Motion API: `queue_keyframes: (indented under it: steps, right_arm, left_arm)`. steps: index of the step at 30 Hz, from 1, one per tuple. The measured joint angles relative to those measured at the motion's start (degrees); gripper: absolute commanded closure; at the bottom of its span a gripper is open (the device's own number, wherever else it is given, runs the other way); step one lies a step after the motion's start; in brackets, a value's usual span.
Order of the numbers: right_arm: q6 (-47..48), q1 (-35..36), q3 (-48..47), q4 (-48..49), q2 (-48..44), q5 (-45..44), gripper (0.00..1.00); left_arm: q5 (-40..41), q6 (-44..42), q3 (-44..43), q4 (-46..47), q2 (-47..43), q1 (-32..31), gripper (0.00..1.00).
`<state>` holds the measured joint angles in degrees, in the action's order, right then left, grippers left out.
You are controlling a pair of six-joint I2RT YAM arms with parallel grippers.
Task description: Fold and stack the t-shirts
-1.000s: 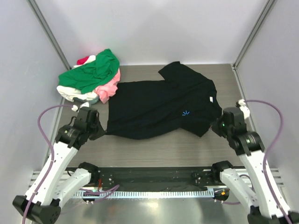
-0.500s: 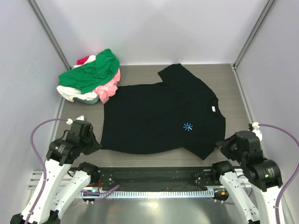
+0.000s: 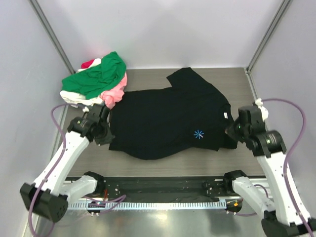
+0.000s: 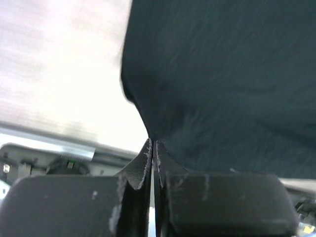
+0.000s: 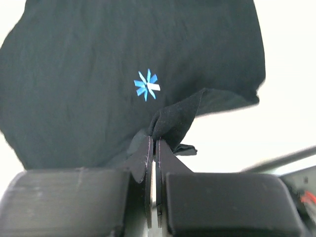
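The right gripper folds the shirt's near edge outward toward the white tag and over the shirt's middle next, since both grippers hold that edge.
The large black t-shirt lies spread over the middle of the table, its blue starburst logo up and its white tag at the right. My left gripper is shut on the shirt's near left corner. My right gripper is shut on a fold of the shirt's near right edge, just below the logo in the right wrist view. A heap of green, pink, white and red t-shirts lies at the back left.
Grey walls close in the table on the left, right and back. A black rail with the arm bases runs along the near edge. Bare wood shows between the shirt and the rail.
Both grippers have moved towards the near edge and back again with the shirt's near corners. The near edge of the black shirt now lies closer to the rail than at first.
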<state>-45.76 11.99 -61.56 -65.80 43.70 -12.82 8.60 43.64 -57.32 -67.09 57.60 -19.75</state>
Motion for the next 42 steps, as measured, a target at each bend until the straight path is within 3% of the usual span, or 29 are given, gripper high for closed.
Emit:
queue_keyframes:
  steps: [11,24,25,26,28,29,30,33,37,42]
  right_arm:
    - [8.57,-0.13,-7.13,13.70,22.10,-5.46,0.99]
    - [13.60,-4.63,-16.13,22.03,44.26,-4.83,0.99]
    - [13.84,-5.03,-17.57,21.94,46.49,-4.52,0.88]
    - [14.08,-5.53,-19.96,21.94,49.33,-3.89,0.57]
    - [14.38,-6.40,-25.18,21.62,54.86,-2.78,0.20]
    - [14.93,-6.91,-29.75,20.41,58.80,-2.38,0.17]
    - [15.39,-7.23,-33.29,19.89,61.53,-2.45,0.14]
    - [15.91,-8.31,-35.41,20.57,63.87,-1.99,0.12]
    - [15.21,-10.43,-22.62,22.38,54.80,0.28,0.16]
    - [12.57,-18.08,0.11,25.66,36.44,7.45,0.21]
  left_arm:
    - [1.31,-4.98,-7.02,9.49,17.84,9.40,1.00]
    - [-0.70,-8.46,-16.00,13.44,36.44,15.96,1.00]
    - [-1.29,-8.61,-17.20,13.29,38.53,16.57,0.98]
    - [-1.84,-8.76,-18.29,13.35,40.41,17.09,0.79]
    - [-3.58,-9.66,-21.35,12.98,44.72,18.21,0.61]
    - [-4.31,-9.92,-22.75,12.94,46.49,18.62,0.49]
    - [-4.94,-10.14,-23.61,13.14,47.71,18.93,0.43]
    - [-5.75,-9.84,-22.18,13.44,46.47,19.39,0.37]
    - [-6.05,-8.07,-12.13,15.39,33.46,19.39,0.37]
    - [-8.33,-2.64,2.69,20.31,16.72,19.39,0.38]
